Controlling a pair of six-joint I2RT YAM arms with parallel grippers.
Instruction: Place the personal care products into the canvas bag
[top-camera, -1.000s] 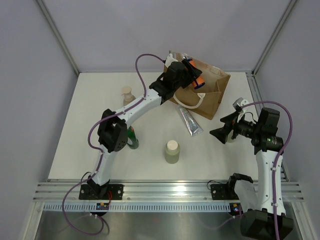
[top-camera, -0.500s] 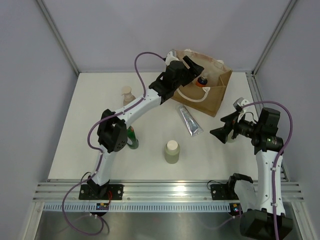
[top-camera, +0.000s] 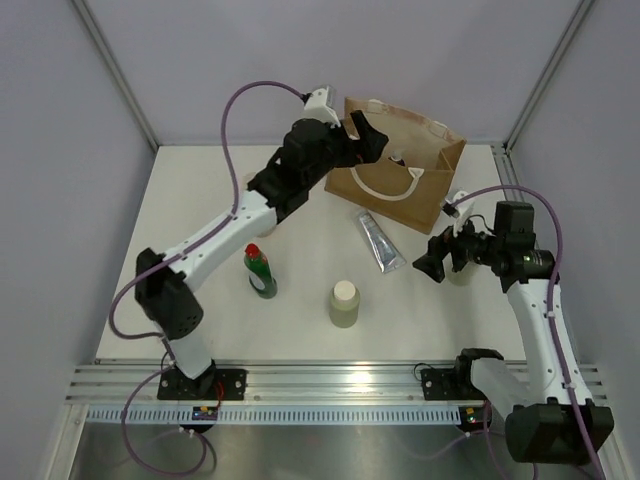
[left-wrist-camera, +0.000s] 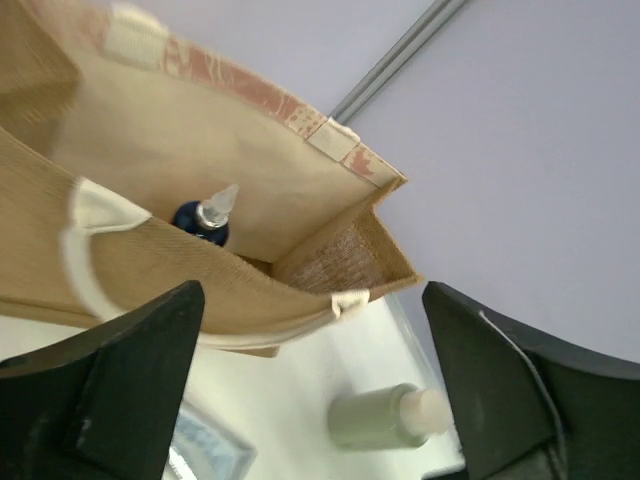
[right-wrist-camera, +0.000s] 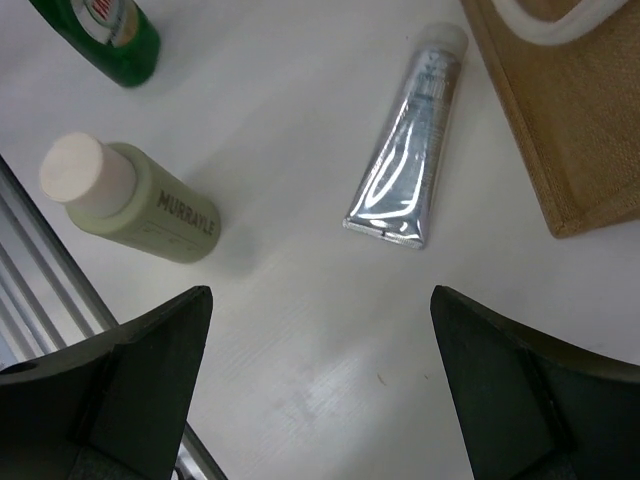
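The right gripper moves down, outward and to the left in the top view onto the tube's middle (top-camera: 379, 241) (right-wrist-camera: 411, 147) next, since the silver tube lies flat, clear of the bottles.
The canvas bag (top-camera: 425, 190) stands open at the back of the table. My left gripper (top-camera: 367, 137) is open and empty over its left rim; in the left wrist view (left-wrist-camera: 312, 295) a small bottle (left-wrist-camera: 205, 218) lies inside the bag (left-wrist-camera: 200, 150), only its dark blue cap and clear tip showing. A silver tube (top-camera: 380, 242), an olive cream-capped bottle (top-camera: 344, 303) and a green red-capped bottle (top-camera: 260, 270) sit on the table. A second olive bottle (left-wrist-camera: 385, 415) stands in front of the bag's right corner, by my right gripper. My right gripper (top-camera: 432, 262) is open and empty above the table (right-wrist-camera: 320, 295). My left arm hides the beige pump bottle.
The right wrist view shows the tube (right-wrist-camera: 410, 170), the upright olive bottle (right-wrist-camera: 140, 205), the green bottle (right-wrist-camera: 105, 35) and the bag's corner (right-wrist-camera: 560, 120). Metal rails (top-camera: 330, 380) run along the table's near edge. Enclosure posts (top-camera: 540, 75) rise at the back corners.
My left gripper let the orange bottle go into the bag and drew back to its left rim, its elbow swinging left. My right gripper moved a little left and forward.
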